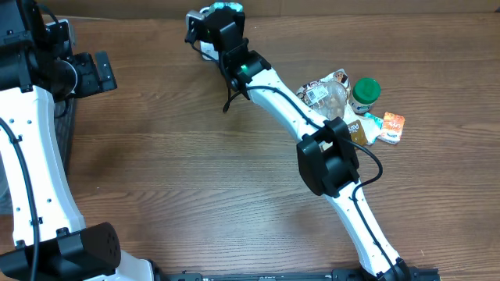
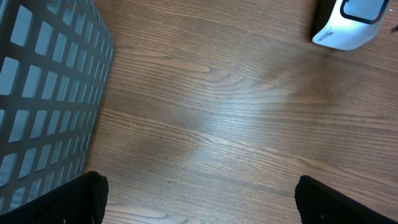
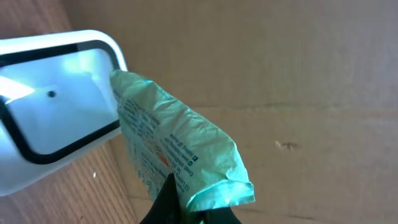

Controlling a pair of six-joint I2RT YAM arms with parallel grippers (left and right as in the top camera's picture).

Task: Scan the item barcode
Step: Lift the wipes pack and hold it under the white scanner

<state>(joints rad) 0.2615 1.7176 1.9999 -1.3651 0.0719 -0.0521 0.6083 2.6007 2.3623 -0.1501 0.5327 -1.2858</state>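
The packet (image 1: pixel 226 6) in my right gripper goes back, toward the right in the overhead view, and down onto the pile (image 1: pixel 369 124) beside the jar next, as other goods lie there.
My right gripper (image 3: pixel 194 210) is shut on a crumpled pale green packet (image 3: pixel 177 146) with small print on it. The packet hangs right in front of the dark-framed window of the white barcode scanner (image 3: pixel 50 118), its upper edge almost touching the scanner's rim. From overhead, the packet (image 1: pixel 226 6) and right gripper (image 1: pixel 219 25) are at the table's far edge, with the scanner (image 1: pixel 205 50) mostly hidden under the arm. The scanner (image 2: pixel 348 25) also shows at the top right of the left wrist view. My left gripper (image 2: pixel 205 205) hovers open over bare wood at the far left (image 1: pixel 95 74), holding nothing.
A grey mesh basket (image 2: pixel 43 93) stands at the left edge of the table (image 1: pixel 67 133). A pile of goods lies at the right: a green-lidded jar (image 1: pixel 365 94), an orange sachet (image 1: pixel 393 125) and a clear wrapper (image 1: pixel 328 90). A cardboard wall (image 3: pixel 298 74) backs the table.
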